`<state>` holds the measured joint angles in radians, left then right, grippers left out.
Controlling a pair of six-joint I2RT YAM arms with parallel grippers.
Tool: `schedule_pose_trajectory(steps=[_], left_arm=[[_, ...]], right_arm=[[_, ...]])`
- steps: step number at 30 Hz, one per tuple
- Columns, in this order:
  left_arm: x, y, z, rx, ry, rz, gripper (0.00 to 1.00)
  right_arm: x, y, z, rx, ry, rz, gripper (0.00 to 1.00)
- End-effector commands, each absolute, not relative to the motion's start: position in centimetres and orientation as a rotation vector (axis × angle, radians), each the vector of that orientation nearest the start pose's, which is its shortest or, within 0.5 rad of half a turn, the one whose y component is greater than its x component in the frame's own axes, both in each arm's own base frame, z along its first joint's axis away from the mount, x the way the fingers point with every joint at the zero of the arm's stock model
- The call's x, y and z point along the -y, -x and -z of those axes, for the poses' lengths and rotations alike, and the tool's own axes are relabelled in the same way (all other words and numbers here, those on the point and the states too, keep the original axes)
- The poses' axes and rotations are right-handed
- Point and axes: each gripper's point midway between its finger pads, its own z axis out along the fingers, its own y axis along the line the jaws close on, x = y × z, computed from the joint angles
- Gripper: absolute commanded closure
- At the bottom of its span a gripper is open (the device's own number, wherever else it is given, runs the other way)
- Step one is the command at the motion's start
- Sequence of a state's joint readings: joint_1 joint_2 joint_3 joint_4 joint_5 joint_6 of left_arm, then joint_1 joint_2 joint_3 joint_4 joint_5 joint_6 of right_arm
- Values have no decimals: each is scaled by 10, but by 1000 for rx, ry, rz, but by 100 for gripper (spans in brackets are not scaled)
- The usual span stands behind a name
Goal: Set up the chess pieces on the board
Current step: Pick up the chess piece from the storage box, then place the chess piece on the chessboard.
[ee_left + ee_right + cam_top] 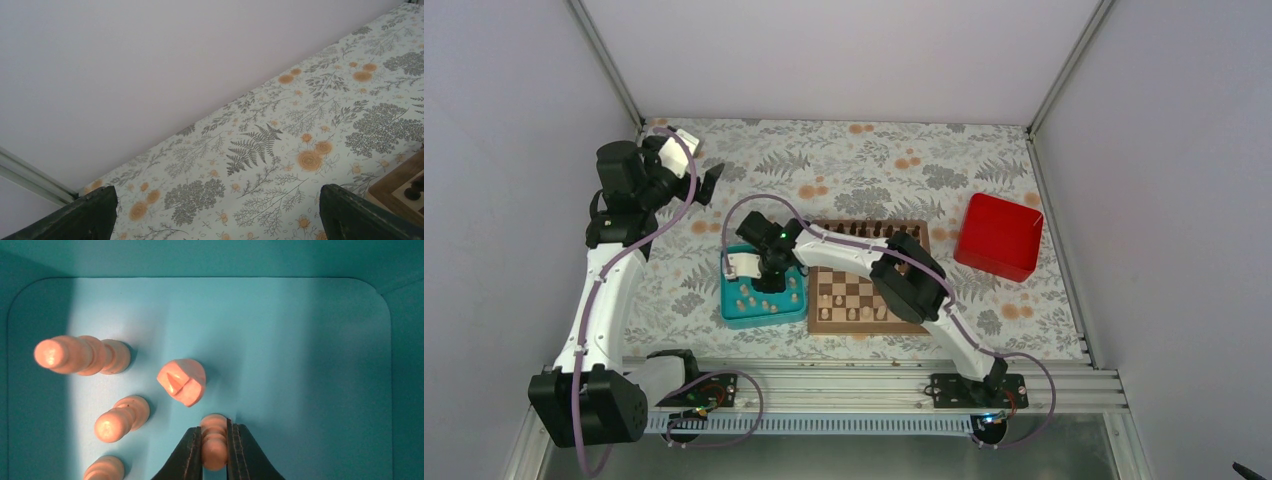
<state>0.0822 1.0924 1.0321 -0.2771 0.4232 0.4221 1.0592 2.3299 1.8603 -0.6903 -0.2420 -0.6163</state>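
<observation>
An empty square (852, 301) continues the row of pale pawns to the right of my right gripper in the top view, so I will lift, cross over it, lower and release.
The board (904, 320) lies at the table's middle, with dark pieces along its far row and a few pale chess pieces (853, 314) on its near rows. More pale pieces (754, 297) stand in the teal tray (727, 300) left of the board. My right gripper (773, 275) reaches down into the tray. In the right wrist view the right gripper (215, 447) is shut on a pale pawn (214, 452) that stands on the tray floor. Other pale pieces (181, 381) stand just beyond it and to its left. My left gripper (215, 212) is open and empty, held high over the far left of the table.
A red square box (998, 236) sits right of the board. The floral tablecloth (864, 165) covers the table. White walls close the back and sides. A corner of the board (395, 192) shows at the right edge of the left wrist view.
</observation>
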Motion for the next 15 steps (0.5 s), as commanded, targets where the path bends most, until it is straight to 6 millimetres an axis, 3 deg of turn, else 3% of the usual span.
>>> schedule_pose_trajectory(steps=[1, 8, 12, 15], left_arm=[[43, -367, -322, -1756, -598, 77, 0], [42, -368, -323, -1759, -594, 67, 0], [40, -367, -325, -1759, -588, 56, 0], [39, -368, -324, -1760, -585, 51, 0]], right_arm=[[-499, -232, -55, -1736, 2054, -461, 96], [-474, -237, -110, -1717, 1974, -404, 96], [-440, -237, -139, -1737, 1924, -369, 96], [-405, -230, -144, -1785, 1914, -347, 96]])
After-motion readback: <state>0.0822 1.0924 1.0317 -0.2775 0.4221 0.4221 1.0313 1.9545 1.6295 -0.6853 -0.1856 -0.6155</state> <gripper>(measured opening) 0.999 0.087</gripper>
